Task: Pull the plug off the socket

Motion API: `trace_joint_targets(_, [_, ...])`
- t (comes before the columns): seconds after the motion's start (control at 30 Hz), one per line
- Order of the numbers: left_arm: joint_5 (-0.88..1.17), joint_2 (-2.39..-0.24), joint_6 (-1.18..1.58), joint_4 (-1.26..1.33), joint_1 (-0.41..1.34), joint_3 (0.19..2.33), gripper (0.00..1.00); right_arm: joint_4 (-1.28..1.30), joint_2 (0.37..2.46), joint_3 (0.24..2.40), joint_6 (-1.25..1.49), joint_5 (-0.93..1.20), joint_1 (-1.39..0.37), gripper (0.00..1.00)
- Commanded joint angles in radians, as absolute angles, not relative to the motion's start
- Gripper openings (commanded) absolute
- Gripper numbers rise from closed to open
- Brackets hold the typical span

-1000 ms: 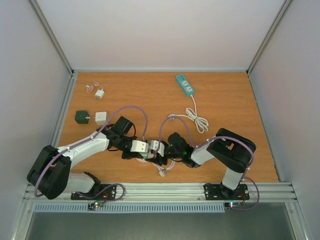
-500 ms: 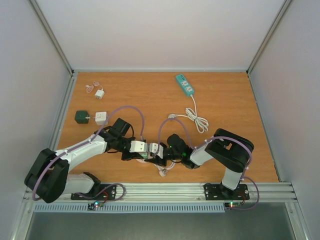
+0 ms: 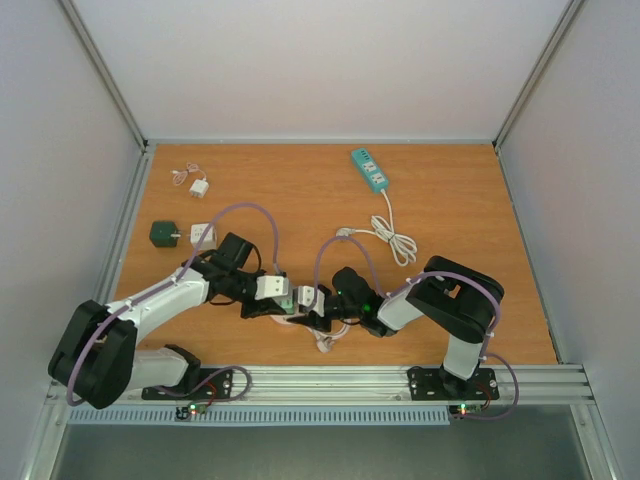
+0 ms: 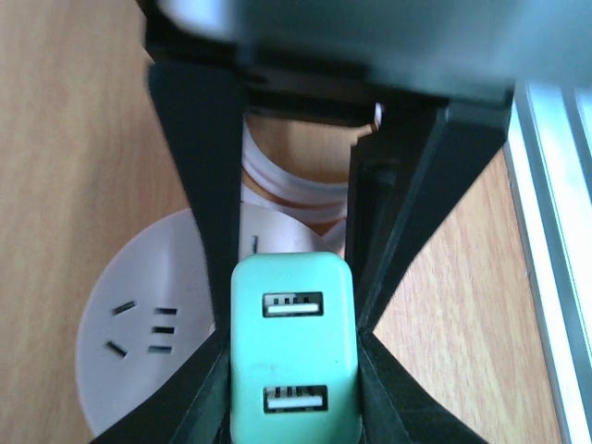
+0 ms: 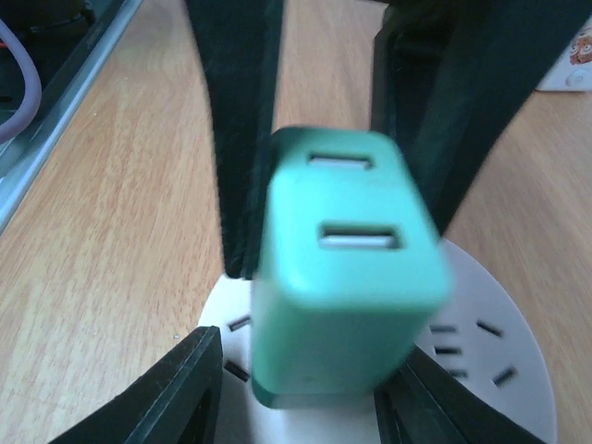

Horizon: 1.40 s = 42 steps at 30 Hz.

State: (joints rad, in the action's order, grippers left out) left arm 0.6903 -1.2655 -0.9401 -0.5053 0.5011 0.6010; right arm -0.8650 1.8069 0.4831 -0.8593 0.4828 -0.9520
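The left gripper should next lift outward and lower to release the plug on the bare tabletop by the white charger, since that spot lies outward of the gripper.
A teal two-port USB plug (image 4: 293, 356) stands on a round white socket (image 4: 148, 342). My left gripper (image 4: 293, 370) is shut on the plug, one finger pressed on each side. In the right wrist view the plug (image 5: 342, 296) looks blurred and tilted over the socket (image 5: 490, 342). My right gripper (image 5: 310, 388) comes in from the opposite side, low at the socket, its fingers (image 5: 185, 388) close on either side of the plug's base. In the top view both grippers (image 3: 285, 299) (image 3: 312, 303) meet near the front edge; the plug is mostly hidden there.
The socket's white cable (image 3: 325, 340) lies coiled by the front rail (image 3: 320, 380). A teal power strip (image 3: 369, 169) with its white cord (image 3: 395, 238) lies at the back right. A white charger (image 3: 199, 187), a dark green cube (image 3: 161, 233) and a white adapter (image 3: 203, 236) sit at the left.
Both grippers have barely moved, still joined at the plug and socket. The left elbow has swung left.
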Motion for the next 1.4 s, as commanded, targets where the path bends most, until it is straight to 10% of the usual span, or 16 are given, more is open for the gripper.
trace_joint_targets(0.0, [0.891,-1.266,-0.913,-0.471,0.471,0.672,0.05,-0.742,1.857,0.478,-0.904,0.442,-0.954,0.45])
trace_joint_targets(0.73, [0.855,-1.236,-1.059,-0.644,0.26,0.749,0.06,-0.644,1.759,0.535,-0.838,0.461,-0.938,0.58])
trace_joint_targets(1.37, [0.757,-1.777,-0.552,-0.561,-0.093,1.299,0.1,-0.386,1.6,0.706,-0.727,0.458,-0.922,0.75])
